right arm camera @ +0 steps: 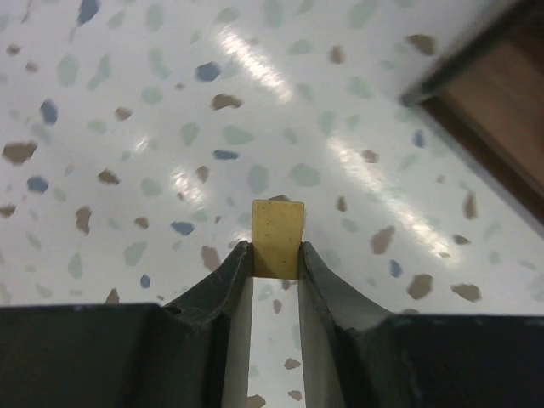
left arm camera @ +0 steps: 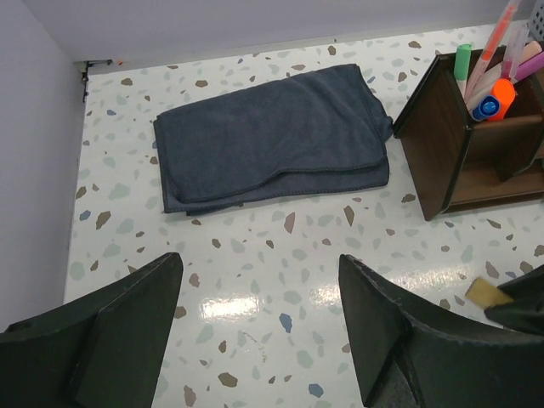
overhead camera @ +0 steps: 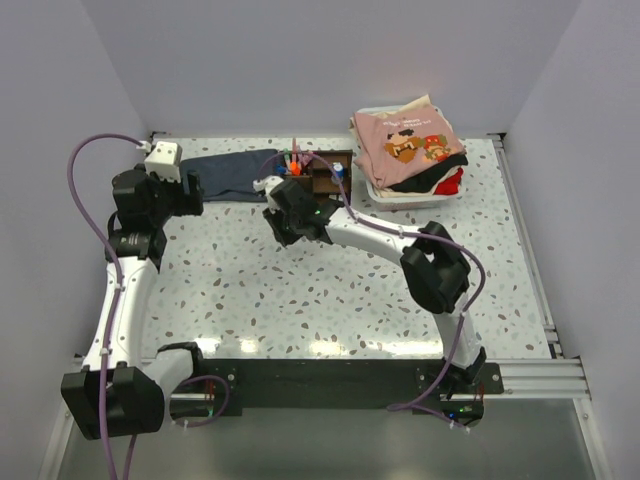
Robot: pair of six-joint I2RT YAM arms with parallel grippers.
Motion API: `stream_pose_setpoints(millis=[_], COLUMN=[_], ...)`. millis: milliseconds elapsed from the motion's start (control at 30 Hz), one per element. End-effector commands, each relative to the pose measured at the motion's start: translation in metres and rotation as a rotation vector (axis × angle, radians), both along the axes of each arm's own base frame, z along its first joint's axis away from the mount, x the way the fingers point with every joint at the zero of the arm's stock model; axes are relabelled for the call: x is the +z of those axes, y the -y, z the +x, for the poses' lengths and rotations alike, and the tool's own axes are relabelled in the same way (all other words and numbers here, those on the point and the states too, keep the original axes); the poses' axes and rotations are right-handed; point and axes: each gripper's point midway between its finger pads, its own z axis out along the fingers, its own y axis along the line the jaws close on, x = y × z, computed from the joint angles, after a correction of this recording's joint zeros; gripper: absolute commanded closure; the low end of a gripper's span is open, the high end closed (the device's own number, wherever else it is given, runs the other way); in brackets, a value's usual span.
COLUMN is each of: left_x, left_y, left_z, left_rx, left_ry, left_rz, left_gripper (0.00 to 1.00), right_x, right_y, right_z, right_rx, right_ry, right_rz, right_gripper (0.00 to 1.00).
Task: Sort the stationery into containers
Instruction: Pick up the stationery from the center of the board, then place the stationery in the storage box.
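Observation:
I will move my right gripper outward and to the right in the top view to let go of the eraser (right arm camera: 278,234) in the organiser's low section (right arm camera: 510,119), which is open at the front.
A small tan eraser (right arm camera: 278,234) is pinched between the fingertips of my right gripper (right arm camera: 277,253), held just above the speckled tabletop. The same eraser (left arm camera: 486,291) shows at the lower right of the left wrist view, in front of the dark brown wooden organiser (left arm camera: 442,153). Several coloured pens and markers (left arm camera: 493,76) stand upright in the organiser's (overhead camera: 325,180) tall left compartment. My left gripper (left arm camera: 259,257) hangs open over bare table near the left wall, with nothing between its fingers.
A folded dark blue cloth (left arm camera: 272,136) lies flat just left of the organiser. At the back right stands a white bin (overhead camera: 412,197) piled with pink clothes (overhead camera: 405,140). Walls close off the left, back and right sides.

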Motion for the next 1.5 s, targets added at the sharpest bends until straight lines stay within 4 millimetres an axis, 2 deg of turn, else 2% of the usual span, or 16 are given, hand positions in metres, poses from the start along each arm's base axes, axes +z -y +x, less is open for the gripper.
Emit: stream_pose_setpoints(millis=[0,167,367,567,833,1067,1467], left_x=[0.032,0.033,0.033,0.03,0.025,0.022,0.019], left_y=[0.0,0.0,-0.001,0.0,-0.003,-0.002,-0.002], left_z=[0.008,0.01,0.012,0.014,0.014,0.014,0.014], left_rx=[-0.003,-0.006,-0.005,-0.01,-0.001,-0.008,-0.015], left_ry=[0.086,0.085,0.082,0.074,0.059,0.05,0.044], left_rz=[-0.004,0.0,-0.005,-0.016,-0.031,-0.036,-0.052], left_gripper=[0.21,0.21,0.21,0.21,0.21,0.21,0.21], right_x=[0.049,0.052,0.042,0.034,0.017,0.019,0.007], right_y=[0.04,0.062,0.086,0.1,0.104,0.1,0.104], right_z=[0.054,0.082,0.098,0.111,0.127,0.143,0.148], right_rx=[-0.381,-0.479,-0.549,-0.585,-0.611,-0.631,-0.665], right_ry=[0.125,0.132,0.127,0.123,0.133,0.172,0.173], right_rz=[0.067,0.072,0.045,0.034,0.011,0.018,0.002], right_gripper=[1.0,1.0,1.0,1.0,1.0,1.0,1.0])
